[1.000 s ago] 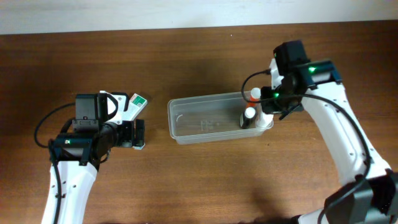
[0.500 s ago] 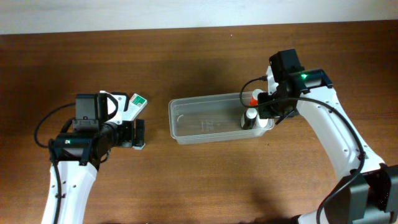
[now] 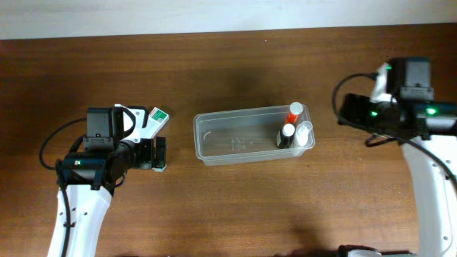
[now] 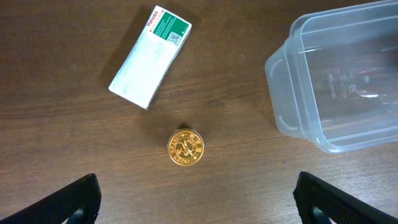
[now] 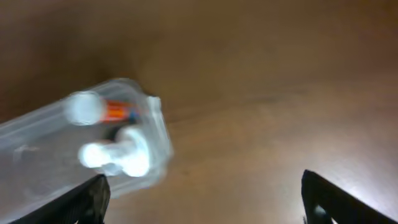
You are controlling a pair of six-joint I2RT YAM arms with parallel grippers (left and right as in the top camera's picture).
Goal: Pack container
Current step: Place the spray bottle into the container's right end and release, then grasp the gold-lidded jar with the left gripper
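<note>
My left gripper should next lower its open fingers on either side of the gold-lidded small jar point(image 3: 160, 168), because the jar is still standing on the tabletop outside the clear container point(image 3: 235, 145).
The clear container point(image 3: 235, 145) lies mid-table. At its right end stand a red bottle point(image 3: 295, 111) with a white cap, a dark bottle with a white cap point(image 3: 285, 133) and a white bottle point(image 3: 305, 131). My right gripper point(image 3: 345, 114) is open and empty, off to the right of the container. Its wrist view is blurred, with the container point(image 5: 37, 155) and white bottle point(image 5: 121, 155) at the left and the right gripper point(image 5: 205, 199) over bare wood. My left gripper point(image 4: 196, 200) is open above a gold round lid point(image 4: 185, 148), left of the container point(image 4: 292, 93).
A white-and-green box point(image 4: 150, 57) lies tilted on the wood beyond the gold lid, and shows beside my left arm as the same box point(image 3: 155, 120). A pale wall runs along the table's far edge point(image 3: 228, 32).
My right gripper has opened, let go of the white bottle at the container's right end, and drawn back to the right. The left arm has not moved.
</note>
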